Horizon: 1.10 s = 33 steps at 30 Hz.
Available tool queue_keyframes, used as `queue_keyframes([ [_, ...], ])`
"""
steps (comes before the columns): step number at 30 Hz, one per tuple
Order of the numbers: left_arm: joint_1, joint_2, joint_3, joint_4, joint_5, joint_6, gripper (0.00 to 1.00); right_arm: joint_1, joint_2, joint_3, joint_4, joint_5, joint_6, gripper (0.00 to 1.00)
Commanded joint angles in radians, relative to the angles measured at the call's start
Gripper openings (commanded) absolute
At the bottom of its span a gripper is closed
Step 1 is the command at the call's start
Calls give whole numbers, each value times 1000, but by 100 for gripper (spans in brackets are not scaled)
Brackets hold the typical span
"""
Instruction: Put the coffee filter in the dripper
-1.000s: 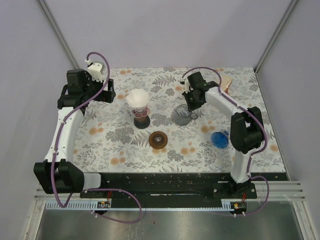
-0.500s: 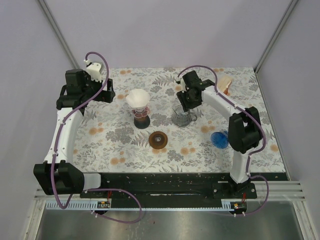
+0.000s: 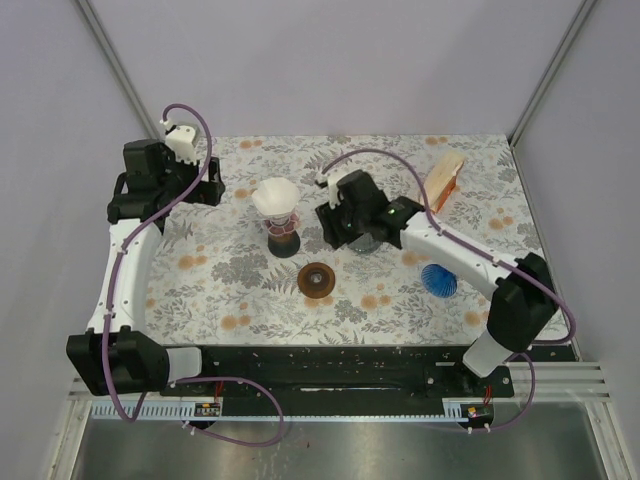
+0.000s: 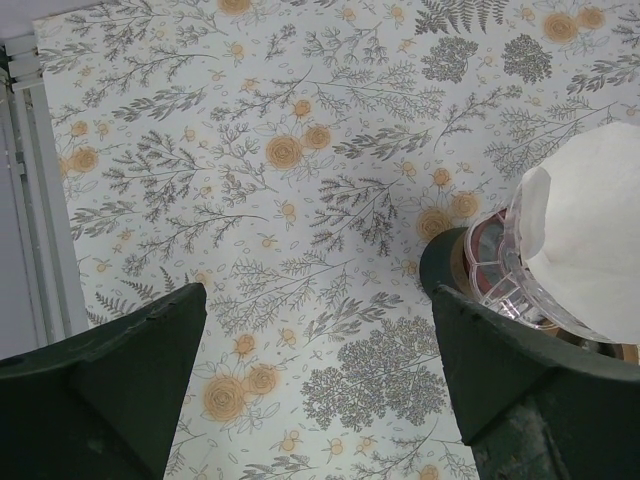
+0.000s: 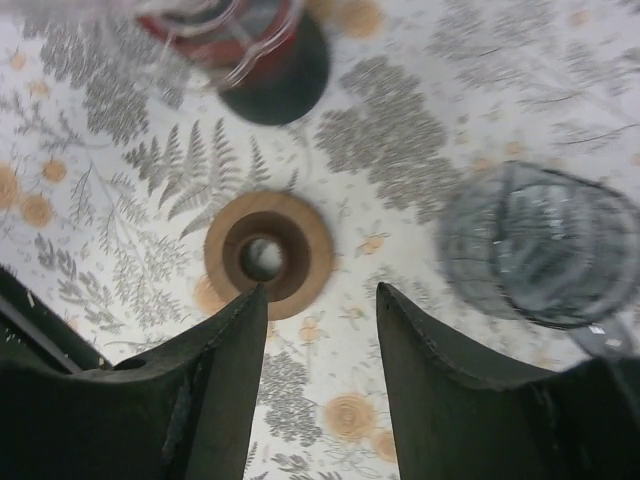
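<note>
Next, my right gripper lowers and moves back to the wooden ring's inside [image 3: 326, 275] [image 5: 299, 256], on the ring's side by the clear glass mug, since the ring's hollow faces up.
A white paper coffee filter [image 3: 275, 195] sits in a clear dripper with red trim [image 3: 284, 232] on a dark base; both show at the right edge of the left wrist view, filter [image 4: 590, 225] and dripper [image 4: 505, 262]. My left gripper [image 3: 212, 190] [image 4: 315, 295] is open and empty, over bare table to the left of that dripper. My right gripper [image 3: 332, 222] [image 5: 320, 290] is open and empty, above the table between a wooden ring [image 5: 268, 253] and a clear glass mug [image 5: 540, 245]. The clear dripper [image 5: 225, 25] is blurred at that view's top.
The wooden ring [image 3: 319, 279] lies in front of the clear dripper. The clear glass mug [image 3: 368, 238] is partly under my right arm. A blue ribbed dripper [image 3: 438, 279] lies at the right. A tan stack [image 3: 445, 178] stands at the back right.
My right gripper has swung left and nearer, from over the clear glass mug to between it and the clear dripper. My left gripper has drawn back a little to the left.
</note>
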Motion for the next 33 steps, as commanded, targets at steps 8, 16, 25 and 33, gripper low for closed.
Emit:
queue_keyframes([
  [8, 24, -54, -3, 29, 41, -14, 99, 126, 141, -145, 169, 8, 133, 50],
  [16, 31, -52, 0, 26, 51, -20, 99, 140, 223, -139, 218, -7, 156, 47],
  [25, 42, -56, -3, 27, 59, -19, 99, 167, 313, -136, 220, 111, 139, 41],
  [33, 50, -60, -6, 27, 70, -17, 99, 193, 292, -153, 180, 166, 122, 0],
])
